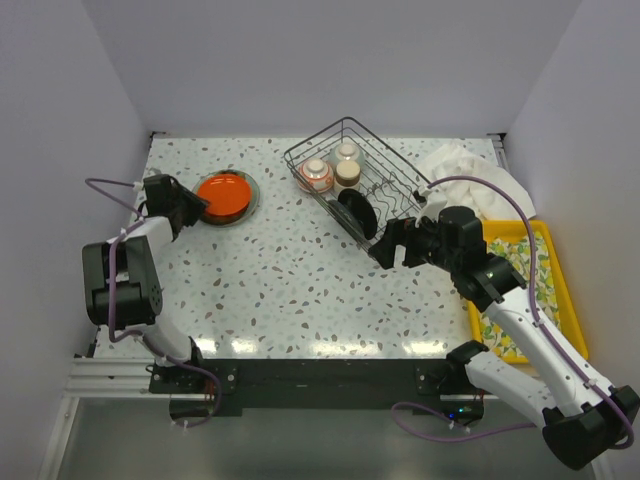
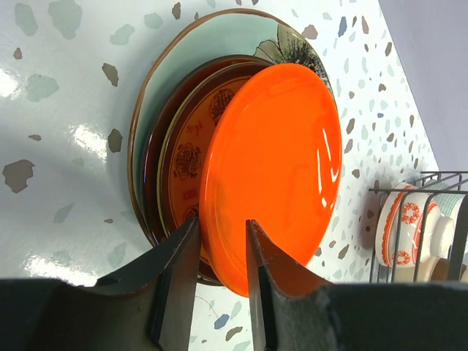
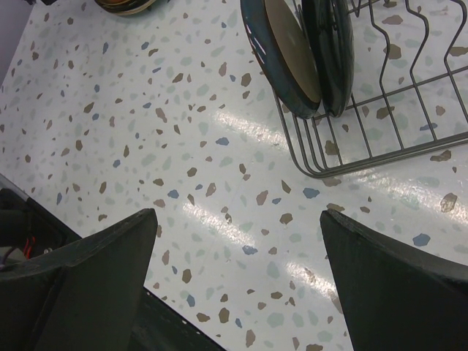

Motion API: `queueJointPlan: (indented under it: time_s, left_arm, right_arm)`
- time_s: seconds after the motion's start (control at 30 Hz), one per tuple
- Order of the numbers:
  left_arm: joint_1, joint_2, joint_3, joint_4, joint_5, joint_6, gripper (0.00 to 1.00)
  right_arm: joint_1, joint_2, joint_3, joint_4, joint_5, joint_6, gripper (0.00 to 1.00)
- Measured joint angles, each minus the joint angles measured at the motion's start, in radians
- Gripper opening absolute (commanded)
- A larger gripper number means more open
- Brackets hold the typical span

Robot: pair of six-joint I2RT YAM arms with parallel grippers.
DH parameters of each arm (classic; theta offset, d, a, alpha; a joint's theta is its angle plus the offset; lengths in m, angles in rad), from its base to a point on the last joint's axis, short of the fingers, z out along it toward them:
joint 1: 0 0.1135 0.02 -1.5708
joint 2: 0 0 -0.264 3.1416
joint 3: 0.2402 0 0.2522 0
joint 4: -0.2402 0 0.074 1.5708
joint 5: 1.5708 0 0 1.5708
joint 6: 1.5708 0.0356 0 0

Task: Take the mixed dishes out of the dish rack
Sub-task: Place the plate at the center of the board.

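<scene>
I need to take my right gripper outward, to the left in the top view, and down onto the inner dark plate's rim (image 1: 367,211) (image 3: 341,53), as the plate stands outward of it.
An orange-red plate (image 1: 222,193) (image 2: 278,161) lies on top of a stack with a brown patterned plate and a teal floral plate (image 2: 219,44) at the back left of the table. My left gripper (image 1: 195,208) (image 2: 222,221) stands a little open, its jaws either side of the orange plate's near rim. The dish rack (image 1: 400,160) (image 3: 322,174) sits at the back right and holds two dark plates (image 1: 358,212) (image 3: 289,55) on edge, a red-patterned bowl (image 1: 316,175) (image 2: 406,227) and cream and brown cups (image 1: 347,165). My right gripper (image 1: 395,243) (image 3: 238,213) hangs wide open and empty over the table by the rack's near corner.
A yellow patterned tray (image 1: 555,290) lies along the right edge under the right arm. A white cloth (image 1: 470,180) is bunched behind it, next to the rack. Grey walls close in the table on the left, back and right.
</scene>
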Motion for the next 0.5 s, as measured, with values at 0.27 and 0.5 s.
queueJointPlan:
  time_s: [0.27, 0.5]
  left_arm:
    - [0.009, -0.034, 0.0, -0.012, -0.013, 0.035, 0.53]
    - [0.011, -0.036, 0.0, -0.05, -0.015, 0.078, 0.72]
  right_arm:
    - [0.0, 0.0, 0.0, 0.0, 0.0, 0.0, 0.98]
    - [0.0, 0.0, 0.0, 0.0, -0.001, 0.001, 0.98]
